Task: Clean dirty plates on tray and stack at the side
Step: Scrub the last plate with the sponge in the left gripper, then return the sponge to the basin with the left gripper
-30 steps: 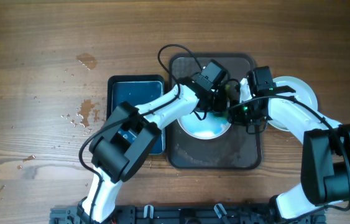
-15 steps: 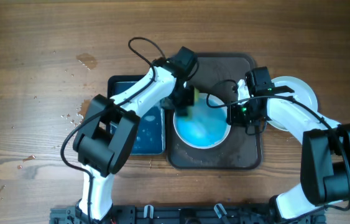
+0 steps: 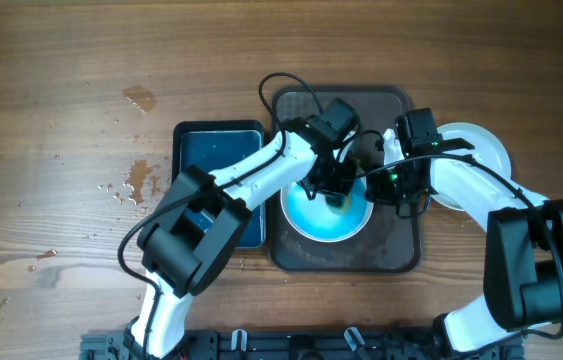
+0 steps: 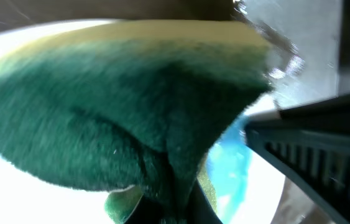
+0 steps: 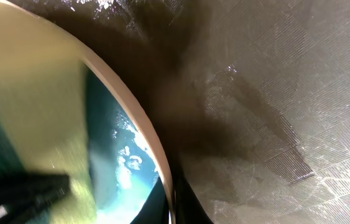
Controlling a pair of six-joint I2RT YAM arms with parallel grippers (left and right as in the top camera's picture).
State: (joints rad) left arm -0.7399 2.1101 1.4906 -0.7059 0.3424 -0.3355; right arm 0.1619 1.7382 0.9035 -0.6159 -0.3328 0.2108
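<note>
The basin is open beside the tray, so my left gripper will next wipe the sponge (image 4: 119,118) across the blue plate, then move it over the tray's edge to the basin.
A blue plate with a white rim (image 3: 319,212) lies on the dark brown tray (image 3: 394,245). My left gripper (image 3: 339,190) is shut on a green and yellow sponge (image 4: 119,118) and presses it on the plate just right of the middle. My right gripper (image 3: 373,184) is shut on the plate's right rim (image 5: 156,155), one finger inside and one outside. A white plate (image 3: 483,148) lies on the table to the right of the tray, partly under my right arm.
A dark blue rectangular basin (image 3: 218,155) with water stands just left of the tray. Water drops (image 3: 139,180) lie on the wooden table to the left. The tray's surface is wet (image 5: 274,106).
My left gripper swept the sponge from the plate's right side to its left edge and back to the right. My right gripper has held the rim still.
</note>
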